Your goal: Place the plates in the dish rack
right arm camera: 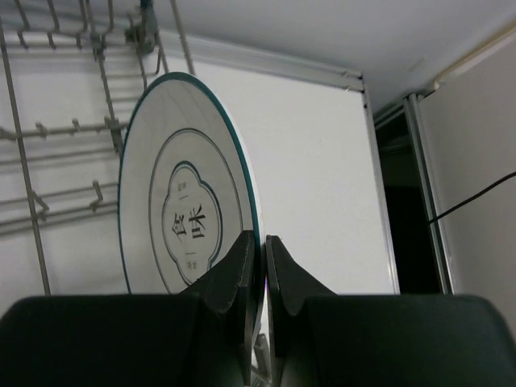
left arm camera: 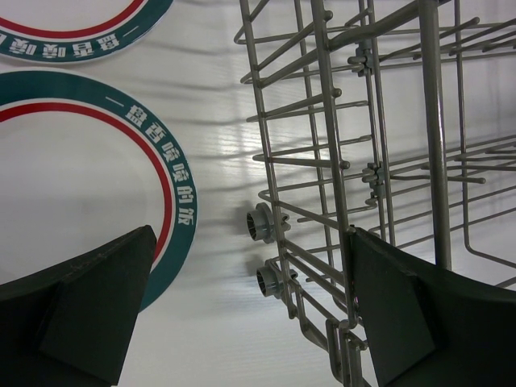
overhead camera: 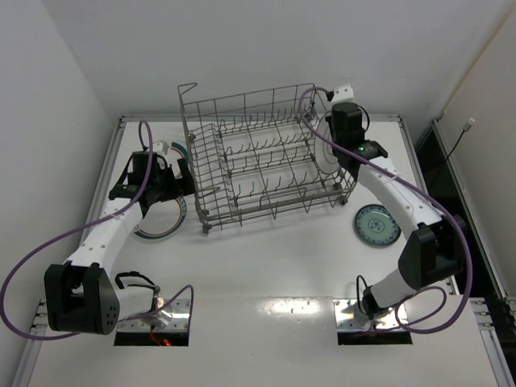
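My right gripper still holds the white plate on edge at the rack's right end, so it should lower slightly toward the rack's peg rows before letting go.
The grey wire dish rack (overhead camera: 250, 99) stands at the table's middle back. My right gripper (overhead camera: 339, 151) is shut on the rim of a white plate with a thin dark rim (overhead camera: 326, 153), holding it on edge at the rack's right end. In the right wrist view the fingers (right arm camera: 251, 266) pinch that plate (right arm camera: 173, 193) beside the rack wires (right arm camera: 64, 129). My left gripper (overhead camera: 179, 177) is open and empty between the rack's left side (left arm camera: 363, 161) and two green-and-red rimmed plates (left arm camera: 81, 185) (left arm camera: 72, 32) lying flat. A small teal patterned plate (overhead camera: 376, 224) lies to the right of the rack.
White walls close in the table on the left, back and right. A dark gap (right arm camera: 403, 201) runs along the table's right edge. The rack has small grey wheels (left arm camera: 262, 222) on its left side near my left gripper.
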You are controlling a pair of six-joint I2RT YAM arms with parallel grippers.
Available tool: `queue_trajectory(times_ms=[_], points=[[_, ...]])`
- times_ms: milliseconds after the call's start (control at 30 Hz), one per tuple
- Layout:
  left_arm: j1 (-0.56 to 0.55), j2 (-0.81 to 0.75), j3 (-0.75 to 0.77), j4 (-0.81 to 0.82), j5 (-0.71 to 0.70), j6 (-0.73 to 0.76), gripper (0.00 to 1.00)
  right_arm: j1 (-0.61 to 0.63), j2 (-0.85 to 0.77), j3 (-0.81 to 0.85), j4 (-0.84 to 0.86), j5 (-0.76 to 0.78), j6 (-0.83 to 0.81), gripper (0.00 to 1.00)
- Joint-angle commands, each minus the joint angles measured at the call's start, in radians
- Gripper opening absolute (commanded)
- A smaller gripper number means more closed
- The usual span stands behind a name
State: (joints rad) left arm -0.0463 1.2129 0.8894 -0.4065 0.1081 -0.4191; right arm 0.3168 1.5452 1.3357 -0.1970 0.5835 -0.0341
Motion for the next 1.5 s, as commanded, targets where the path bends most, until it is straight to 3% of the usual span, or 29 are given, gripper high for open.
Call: queue_trajectory(times_ms=[0, 300, 433, 533, 567, 600, 633, 733, 767, 900, 1067, 1100, 1167, 1200, 1367, 1467], points=[[0.031, 0.02, 0.036, 0.011, -0.266, -0.01, 1.0, 0.004, 0.002, -0.035, 0.126, -0.002, -0.023, 0.0], [0.031, 0.03, 0.036, 0.011, -0.266, -0.01, 1.0, 0.004, 0.012, -0.07, 0.162, -0.034, -0.044, 0.0], [0.031, 0.03, 0.036, 0.011, -0.266, -0.01, 1.0, 0.013, 0.035, -0.061, 0.102, -0.085, -0.021, 0.04], [0.031, 0.03, 0.036, 0.011, -0.266, -0.01, 1.0, 0.013, 0.044, -0.023, -0.008, -0.085, 0.042, 0.2], [0.031, 0.03, 0.036, 0.011, -0.266, -0.01, 1.0, 0.013, 0.053, 0.009, -0.048, -0.071, 0.069, 0.3], [0.031, 0.03, 0.036, 0.011, -0.266, -0.01, 1.0, 0.004, 0.053, 0.025, -0.086, -0.051, 0.121, 0.33], [0.031, 0.039, 0.036, 0.011, -0.266, -0.01, 1.0, 0.004, 0.053, 0.037, -0.149, -0.051, 0.163, 0.47], [0.031, 0.039, 0.036, 0.011, -0.266, -0.01, 1.0, -0.007, 0.009, 0.037, -0.196, -0.06, 0.194, 0.63], [0.031, 0.039, 0.036, 0.011, -0.266, -0.01, 1.0, -0.007, -0.011, 0.037, -0.208, -0.076, 0.203, 0.72], [0.031, 0.048, 0.036, 0.011, -0.266, -0.01, 1.0, -0.05, -0.094, 0.037, -0.24, -0.095, 0.273, 0.8], [0.031, 0.048, 0.036, 0.011, -0.275, -0.01, 1.0, -0.212, -0.061, -0.012, -0.269, -0.288, 0.376, 0.78], [0.031, 0.048, 0.036, 0.011, -0.275, -0.01, 1.0, -0.247, -0.045, -0.023, -0.269, -0.412, 0.394, 0.76], [0.031, 0.048, 0.036, 0.011, -0.275, -0.01, 1.0, -0.341, -0.004, -0.044, -0.259, -0.543, 0.427, 0.67], [0.031, 0.048, 0.036, 0.011, -0.275, -0.01, 1.0, -0.361, 0.022, -0.053, -0.259, -0.645, 0.436, 0.58], [0.031, 0.048, 0.036, 0.011, -0.265, -0.01, 1.0, -0.374, 0.151, -0.078, -0.248, -0.755, 0.436, 0.51], [0.031, 0.048, 0.036, 0.02, -0.265, -0.01, 1.0, -0.374, 0.173, -0.107, -0.248, -0.767, 0.436, 0.34]])
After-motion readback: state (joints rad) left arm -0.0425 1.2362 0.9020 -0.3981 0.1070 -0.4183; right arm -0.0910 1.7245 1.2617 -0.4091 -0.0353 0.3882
